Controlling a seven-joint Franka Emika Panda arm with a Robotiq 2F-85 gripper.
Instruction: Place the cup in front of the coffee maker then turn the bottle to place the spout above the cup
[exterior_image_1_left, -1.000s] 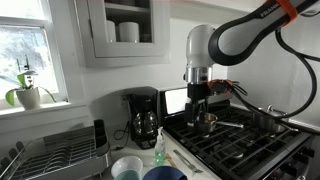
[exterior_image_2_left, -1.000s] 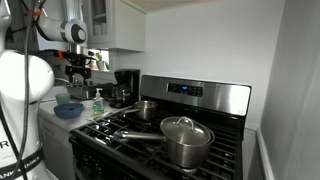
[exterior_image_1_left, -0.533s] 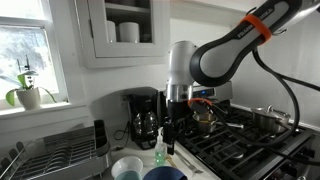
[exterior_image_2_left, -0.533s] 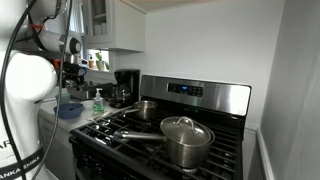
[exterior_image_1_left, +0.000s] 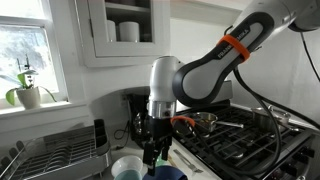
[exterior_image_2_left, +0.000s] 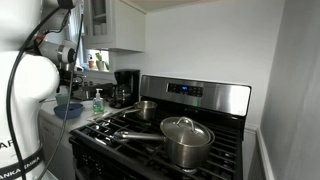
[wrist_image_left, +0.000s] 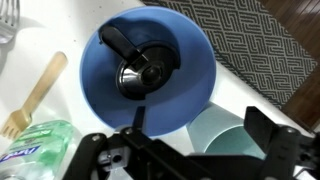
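I will move my gripper down and to the right in the wrist view onto the cup's near rim (exterior_image_1_left: 130, 174) (wrist_image_left: 211, 143), because one finger is still over the blue bowl.
In the wrist view the pale blue-green cup (wrist_image_left: 226, 132) stands upright, seen from above, below my open gripper and nearer the right one of its two black fingers; they do not touch it. The green bottle (wrist_image_left: 38, 142) lies at the lower left; its spout is out of frame there. In an exterior view my gripper (exterior_image_1_left: 153, 152) hangs low over the counter in front of the black coffee maker (exterior_image_1_left: 140, 114) and hides most of the bottle. In the other view the bottle (exterior_image_2_left: 98, 103) with its pale pump stands by the coffee maker (exterior_image_2_left: 125, 86).
A dark blue bowl (wrist_image_left: 150, 60) holding a black round object sits right beside the cup. A wooden fork (wrist_image_left: 35, 92) lies to its left. A wide white bowl (exterior_image_1_left: 125, 168) and dish rack (exterior_image_1_left: 55, 155) are on the counter. The stove (exterior_image_1_left: 240, 140) carries pots.
My arm has swung from above the stove over to the counter and come down in front of the coffee maker, over the bowls and cup.
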